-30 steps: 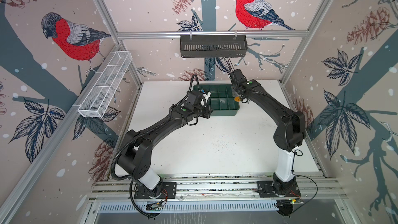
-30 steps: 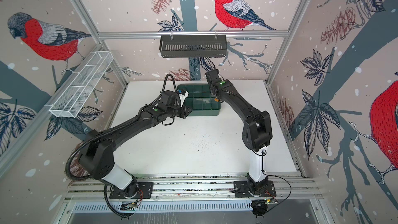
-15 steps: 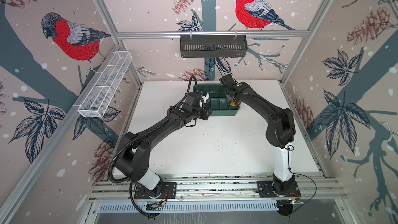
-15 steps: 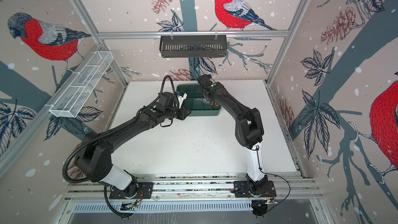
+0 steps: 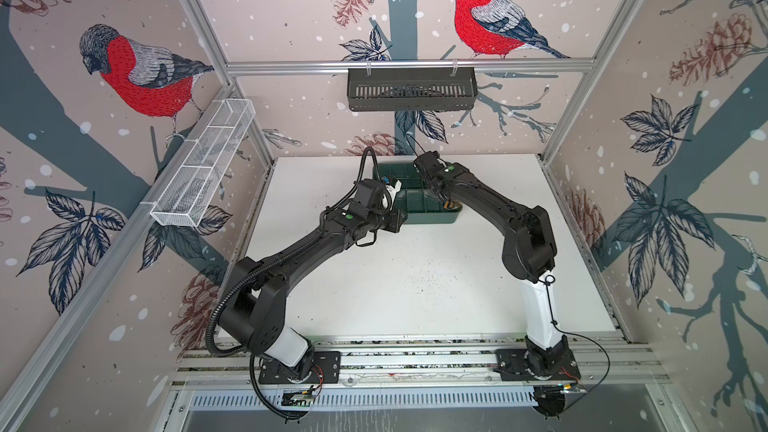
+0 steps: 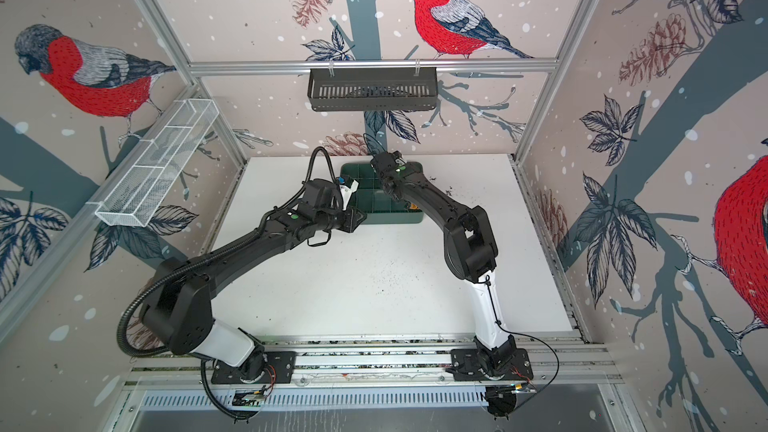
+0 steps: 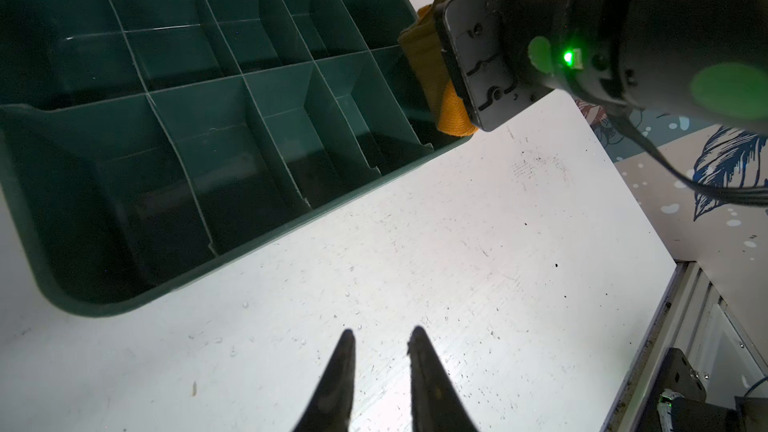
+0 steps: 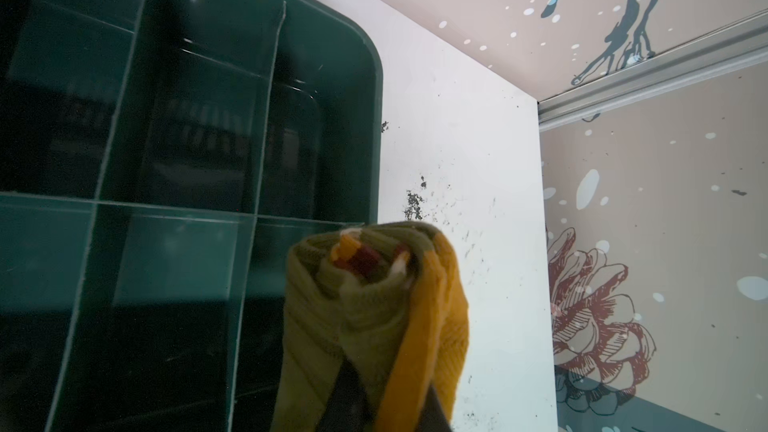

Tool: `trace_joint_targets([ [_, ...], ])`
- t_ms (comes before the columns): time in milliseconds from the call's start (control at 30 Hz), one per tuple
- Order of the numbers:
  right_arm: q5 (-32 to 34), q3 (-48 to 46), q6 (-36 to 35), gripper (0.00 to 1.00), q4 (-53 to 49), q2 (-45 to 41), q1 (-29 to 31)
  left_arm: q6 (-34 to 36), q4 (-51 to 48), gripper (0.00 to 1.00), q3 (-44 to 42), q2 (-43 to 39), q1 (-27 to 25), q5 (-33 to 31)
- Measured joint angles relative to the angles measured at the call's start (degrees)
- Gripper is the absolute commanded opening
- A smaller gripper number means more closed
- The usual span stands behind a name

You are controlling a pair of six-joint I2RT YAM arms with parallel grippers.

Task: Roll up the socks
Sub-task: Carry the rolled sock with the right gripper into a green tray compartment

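Observation:
The tray's near corner section point(image 5: 450, 210) point(image 8: 269, 300) is empty beneath the held roll, so my right gripper will lower into it next and release the roll between the section's sides.
The socks point(image 8: 374, 305) are a tight olive-green roll with an orange outer layer and striped ends showing at its tip. My right gripper point(image 8: 390, 392) is shut on the roll, and its fingers are mostly buried in the knit. It holds the roll over the near right corner of the dark green compartmented tray point(image 8: 376, 118). In both top views only a bit of orange sock point(image 5: 449, 204) point(image 6: 412, 205) shows under the right wrist. My left gripper point(image 7: 382, 336) hovers over bare table by the tray's near edge point(image 7: 291, 234), its fingers slightly apart with nothing between them.
A black slotted basket point(image 5: 411, 95) hangs on the back rail. A white mesh basket point(image 5: 199, 172) is fixed to the left wall. Dark specks dot the white table point(image 5: 415, 284). The tray's compartments show nothing inside.
My right arm has swung a little to the left, with the sock roll still over the tray's near right corner. The left arm has barely moved.

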Motion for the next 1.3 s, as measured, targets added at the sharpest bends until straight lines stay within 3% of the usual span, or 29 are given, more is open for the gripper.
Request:
trace_joint_targets([
  [800,1.11,1.18,-1.42,0.0,1.4,7.69,0.02,0.0,0.17,0.25,-1.95,-1.64,0.94,0.02],
  [1300,-2.64,0.07,-1.4,0.0,4.24,9.35,-0.94,0.02,0.15,0.25,-2.05,-1.7,0.98,0.0],
])
